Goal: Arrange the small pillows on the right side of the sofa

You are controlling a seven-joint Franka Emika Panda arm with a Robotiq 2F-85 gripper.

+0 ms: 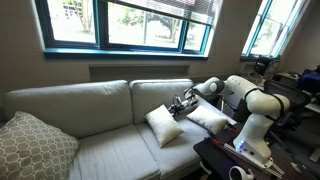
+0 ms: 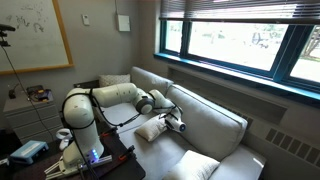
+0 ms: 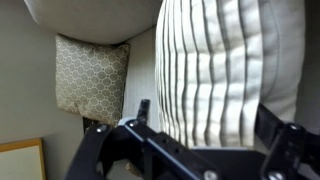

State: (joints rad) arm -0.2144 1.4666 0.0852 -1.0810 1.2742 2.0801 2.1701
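My gripper turns and eases over the upright pillow's edge by the backrest (image 1: 171, 115) (image 3: 234, 120) next, since that edge runs between my spread fingers.
Two small white pillows lie on the right half of the grey-beige sofa (image 1: 100, 105). One pillow (image 1: 163, 122) leans upright at the seat's middle. The second pillow (image 1: 207, 118) lies flatter beside the arm near the sofa's right end. My gripper (image 1: 180, 104) hovers between them, just above the upright one, and in an exterior view the gripper (image 2: 175, 124) sits right over a pillow (image 2: 150, 129). In the wrist view the pillow (image 3: 220, 65) fills the space between the spread jaws of my gripper (image 3: 215, 125). The left finger (image 3: 143, 110) stands clear of its edge, so the gripper is open.
A larger beige lattice cushion (image 1: 35, 148) rests at the sofa's left end, also seen as the lattice cushion (image 3: 90, 78) in the wrist view. A dark table (image 1: 225, 160) with the robot base stands before the sofa's right side. Windows (image 1: 130, 25) run above the backrest.
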